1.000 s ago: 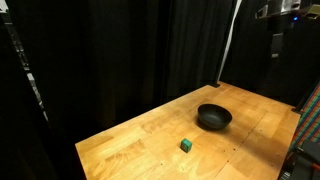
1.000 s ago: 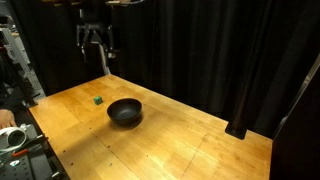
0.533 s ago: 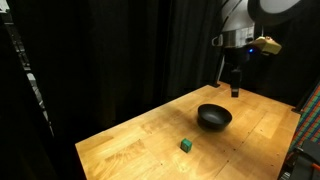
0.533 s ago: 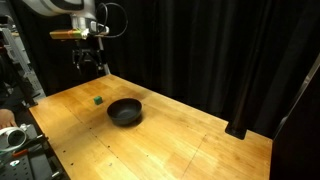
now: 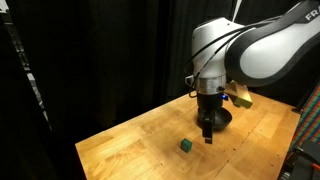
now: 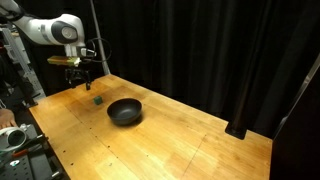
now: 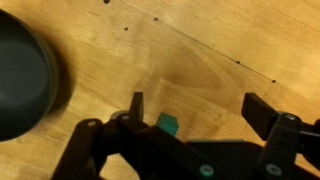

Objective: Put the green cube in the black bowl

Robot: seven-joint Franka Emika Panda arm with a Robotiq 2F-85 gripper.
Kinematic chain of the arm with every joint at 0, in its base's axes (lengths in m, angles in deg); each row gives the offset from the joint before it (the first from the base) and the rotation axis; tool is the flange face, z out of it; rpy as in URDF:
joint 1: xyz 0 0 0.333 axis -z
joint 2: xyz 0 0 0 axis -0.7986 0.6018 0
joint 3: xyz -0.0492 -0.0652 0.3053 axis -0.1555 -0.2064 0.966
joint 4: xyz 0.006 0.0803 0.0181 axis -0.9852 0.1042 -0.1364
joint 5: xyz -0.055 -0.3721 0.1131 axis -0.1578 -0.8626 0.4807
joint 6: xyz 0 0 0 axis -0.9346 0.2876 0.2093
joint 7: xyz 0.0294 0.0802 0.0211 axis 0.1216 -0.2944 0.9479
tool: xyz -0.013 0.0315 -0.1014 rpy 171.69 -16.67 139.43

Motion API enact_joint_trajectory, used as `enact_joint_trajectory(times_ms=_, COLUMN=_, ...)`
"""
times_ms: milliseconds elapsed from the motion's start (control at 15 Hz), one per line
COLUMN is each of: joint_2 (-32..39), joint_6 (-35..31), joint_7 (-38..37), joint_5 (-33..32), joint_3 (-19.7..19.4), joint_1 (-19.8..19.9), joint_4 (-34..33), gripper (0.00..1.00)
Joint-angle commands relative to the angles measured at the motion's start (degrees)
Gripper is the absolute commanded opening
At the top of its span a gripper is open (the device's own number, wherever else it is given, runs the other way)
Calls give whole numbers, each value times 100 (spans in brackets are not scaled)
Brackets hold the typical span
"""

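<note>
I should move my open gripper down and outward onto the teal-green cube (image 5: pixel 186 145) (image 7: pixel 168 123) next and center my fingers around it, because the cube lies nearer one finger than the other.
The tiny teal-green cube (image 5: pixel 186 145) lies on the wooden table, also seen in an exterior view (image 6: pixel 97 99) and in the wrist view (image 7: pixel 167 125). The matte black bowl (image 6: pixel 125 111) stands apart from it; the arm partly hides it in an exterior view (image 5: pixel 222 118), and it fills the left edge of the wrist view (image 7: pixel 25 80). My gripper (image 5: pixel 207 137) hangs low over the table close to the cube (image 6: pixel 87 84). In the wrist view its jaws (image 7: pixel 195 112) are open and empty, with the cube near one finger.
The wooden table (image 5: pixel 130 150) has edges near the front in both exterior views (image 6: pixel 200 150). Black curtains surround it. Equipment stands at the table's side (image 6: pixel 15 135).
My arm has swung down from high above the table's far side to just over the cube. The cube and bowl have not moved.
</note>
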Motion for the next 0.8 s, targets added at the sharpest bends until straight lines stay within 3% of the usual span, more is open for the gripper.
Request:
enact_joint_trajectory(times_ms=0, joint_2=392, joint_6=-605, joint_7=-784, joint_5=-349, joint_3=-97, joint_1=-262, joint_4=-159, gripper=100)
enact_joint_trajectory(times_ms=467, joint_2=1360, joint_6=-1337, joint_7=-1748, joint_5=-955, joint_3=-573, joint_1=-617, joint_4=-569, gripper=100)
enact_joint_trajectory(times_ms=733, joint_2=1855, joint_6=-1486, joint_7=-1786, joint_5=-868, joint_3=-738, joint_1=-739, joint_4=-949, gripper=100)
